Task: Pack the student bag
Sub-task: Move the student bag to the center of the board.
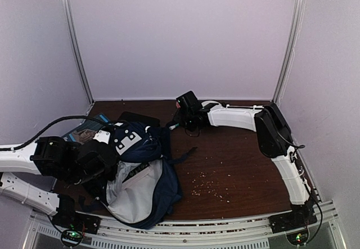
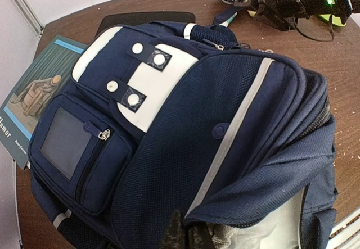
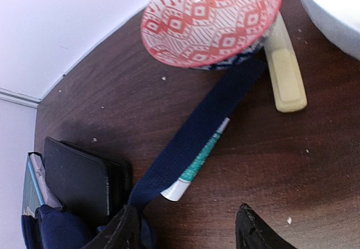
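My left gripper should next pull the edge of the bag's flap to the right in the top view, across the bag's uncovered grey lining, and let go of it.
The student bag lies on its back at the left of the table, navy with a white patch, its grey lining showing at the open mouth. My left gripper is shut on the edge of the bag's flap at that mouth; only the fingertips show. My right gripper is open at the back of the table, above a green and white tube that lies half under a navy bag strap.
A red patterned bowl and a pale yellow bar lie beyond the tube. A black case and a teal book lie behind the bag. Crumbs dot the table's middle.
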You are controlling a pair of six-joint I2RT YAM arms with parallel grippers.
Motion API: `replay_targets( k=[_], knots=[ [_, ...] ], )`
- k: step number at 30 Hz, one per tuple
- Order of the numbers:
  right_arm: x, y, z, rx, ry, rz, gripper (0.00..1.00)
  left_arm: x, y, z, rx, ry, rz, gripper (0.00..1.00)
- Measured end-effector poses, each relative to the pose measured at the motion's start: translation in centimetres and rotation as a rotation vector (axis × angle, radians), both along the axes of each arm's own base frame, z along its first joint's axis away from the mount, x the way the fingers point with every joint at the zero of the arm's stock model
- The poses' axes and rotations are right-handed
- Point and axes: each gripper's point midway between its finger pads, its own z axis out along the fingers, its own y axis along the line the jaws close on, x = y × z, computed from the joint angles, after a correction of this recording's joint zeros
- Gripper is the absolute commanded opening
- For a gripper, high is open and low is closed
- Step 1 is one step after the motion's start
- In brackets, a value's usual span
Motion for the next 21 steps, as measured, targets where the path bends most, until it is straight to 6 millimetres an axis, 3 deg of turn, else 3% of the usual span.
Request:
replay_targets(
  k=[6, 17, 21],
  knots=[
    [-1.1, -1.0, -1.8, -0.05, 0.075, -0.012, 0.45, 0.0, 0.0, 0.1, -0.024, -0.009, -0.003, 0.0],
    [0.2, 0.2, -1.0, -0.033, 0.095, -0.015, 0.52, -0.1, 0.6, 0.7, -0.074, -0.031, -0.006, 0.0],
    [-0.3, 0.7, -1.2, -0.006, 0.096, 0.022, 0.56, 0.3, 0.9, 2.2, -0.095, -0.09, -0.023, 0.0]
  ],
)
